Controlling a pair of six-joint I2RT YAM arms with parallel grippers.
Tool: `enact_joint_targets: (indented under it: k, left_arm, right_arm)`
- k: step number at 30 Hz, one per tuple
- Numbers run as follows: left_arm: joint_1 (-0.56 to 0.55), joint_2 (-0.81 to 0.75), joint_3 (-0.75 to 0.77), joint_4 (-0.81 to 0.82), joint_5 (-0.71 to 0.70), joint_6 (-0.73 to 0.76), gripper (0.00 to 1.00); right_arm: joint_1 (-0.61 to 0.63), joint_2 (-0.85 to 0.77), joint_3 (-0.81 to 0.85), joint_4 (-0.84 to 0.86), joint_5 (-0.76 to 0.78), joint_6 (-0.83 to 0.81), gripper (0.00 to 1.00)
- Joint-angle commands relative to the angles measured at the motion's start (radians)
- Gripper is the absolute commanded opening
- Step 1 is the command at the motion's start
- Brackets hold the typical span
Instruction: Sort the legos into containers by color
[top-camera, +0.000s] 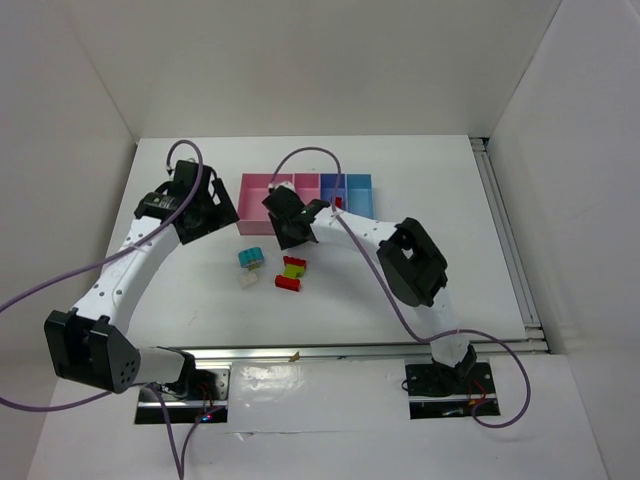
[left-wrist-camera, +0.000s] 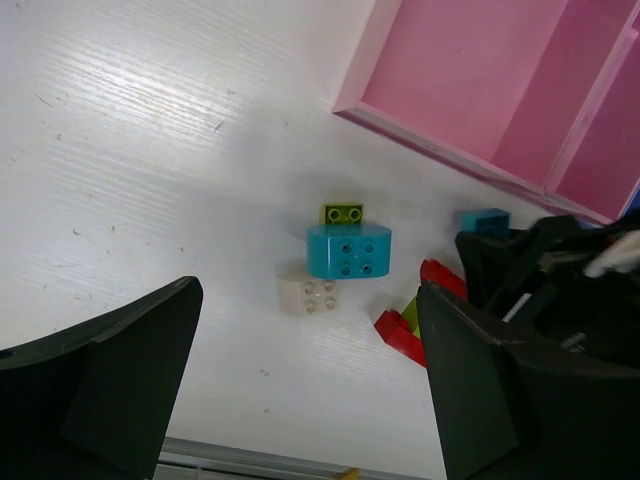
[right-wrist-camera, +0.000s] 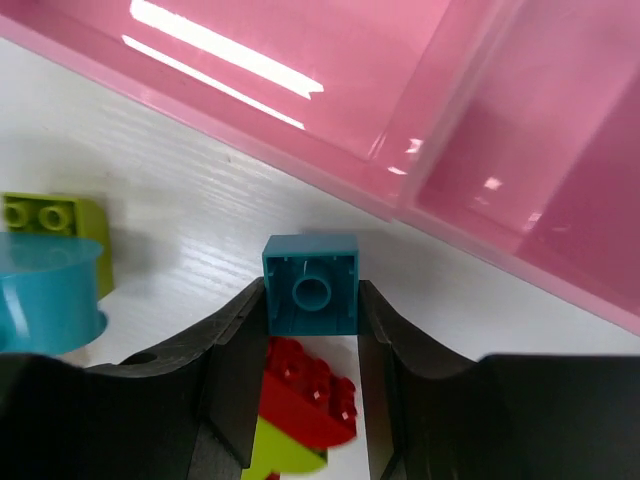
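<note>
The right gripper will go up, outward and to the right in the top view, over the light blue bin (top-camera: 360, 194), because that bin's color best matches the teal brick it releases.
My right gripper (top-camera: 290, 232) (right-wrist-camera: 311, 330) is shut on a small teal brick (right-wrist-camera: 311, 284) (left-wrist-camera: 485, 221), held underside-up just in front of the pink bins (right-wrist-camera: 300, 60) (top-camera: 258, 190). Below it lie a red brick (right-wrist-camera: 300, 395) and a yellow-green brick (right-wrist-camera: 285, 455). My left gripper (top-camera: 215, 215) (left-wrist-camera: 300, 390) is open and empty above the table, over the loose pile. That pile holds a rounded teal brick (left-wrist-camera: 348, 251) (top-camera: 251, 258), a small yellow-green brick (left-wrist-camera: 343, 213), a whitish brick (left-wrist-camera: 310, 294) (top-camera: 248, 280) and red bricks (left-wrist-camera: 403, 335) (top-camera: 288, 283).
The bin row runs pink, pink, dark blue (top-camera: 332, 185), light blue (top-camera: 358, 195) at the back middle of the table. Something red (top-camera: 338, 203) lies in the dark blue bin. White walls enclose the table; a rail runs along the right edge (top-camera: 505, 240).
</note>
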Motion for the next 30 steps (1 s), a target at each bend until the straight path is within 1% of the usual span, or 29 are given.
enact_joint_targets:
  k: [1,2,5,6,9,10,13,16,20,28,29,30]
  left_arm:
    - [0.014,0.015,0.062,0.001,-0.022,0.024,0.99]
    - [0.014,0.016,0.062,0.001,-0.022,0.024,0.99]
    - [0.014,0.028,0.073,0.011,-0.022,0.033,0.99]
    - [0.014,0.037,0.073,0.011,-0.011,0.033,0.99]
    - [0.014,0.046,0.073,0.021,0.000,0.033,0.99]
    - [0.014,0.046,0.073,0.021,0.010,0.033,0.99]
    - [0.014,0.055,0.073,0.021,0.029,0.033,0.99]
    - [0.014,0.081,0.073,0.032,0.067,0.056,0.99]
    - [0.014,0.105,0.062,0.032,0.124,0.091,0.99]
    - [0.014,0.125,0.006,0.032,0.210,0.130,0.99]
    - [0.014,0.125,0.006,0.032,0.224,0.130,0.99]
    - [0.014,0.134,-0.004,0.023,0.224,0.130,0.99]
  right_arm:
    - [-0.042,-0.163,0.047,0.001,0.058,0.008,0.36]
    - [-0.056,-0.204,0.032,0.001,0.067,0.008,0.36]
    - [-0.121,-0.262,0.006,-0.018,0.098,0.034,0.36]
    - [-0.165,-0.290,0.005,-0.033,0.098,0.046,0.36]
    - [-0.234,-0.318,-0.013,-0.053,0.107,0.066,0.36]
    - [-0.275,-0.318,-0.013,-0.062,0.107,0.066,0.36]
    - [-0.349,-0.306,-0.013,-0.062,0.086,0.075,0.36]
    - [-0.400,-0.269,0.008,-0.062,0.074,0.086,0.36]
    - [-0.431,-0.244,0.008,-0.052,0.018,0.095,0.36]
    - [-0.440,-0.184,0.019,-0.042,0.009,0.095,0.39]
    - [-0.440,-0.184,0.019,-0.042,0.009,0.095,0.41]
    - [-0.440,-0.171,0.019,-0.042,0.009,0.095,0.46]
